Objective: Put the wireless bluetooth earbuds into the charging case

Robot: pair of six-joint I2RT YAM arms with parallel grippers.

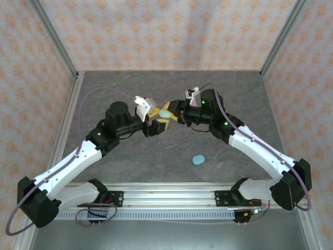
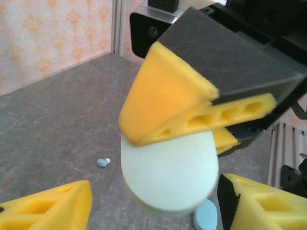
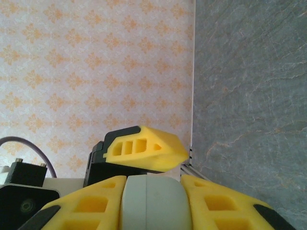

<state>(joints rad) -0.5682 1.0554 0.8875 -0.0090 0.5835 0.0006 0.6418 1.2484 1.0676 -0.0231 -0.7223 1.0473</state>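
My right gripper moves down and outward next and releases the charging case [image 2: 168, 172] on the bare tabletop below and outward of it, since the case hangs in the air.
A pale bluish-white oval charging case [image 2: 168, 172] hangs above the table at the centre [image 1: 165, 112]. My right gripper [image 3: 153, 184] is shut on it, one yellow finger [image 3: 91, 203] on each side of the case [image 3: 153, 203]. In the left wrist view those right fingers [image 2: 168, 105] pinch the case from above. My left gripper [image 2: 154, 196] is open, its fingers [image 2: 48, 208] standing apart on both sides of the case without touching it. One tiny blue-and-white earbud [image 2: 102, 162] lies on the table beyond the case.
A second light-blue oval case [image 1: 198, 159] lies flat on the grey table, in front of the grippers, also seen under the held case [image 2: 206, 216]. Patterned walls with metal posts [image 1: 57, 47] enclose the table. The rail [image 1: 171, 195] with the arm bases runs along the near edge.
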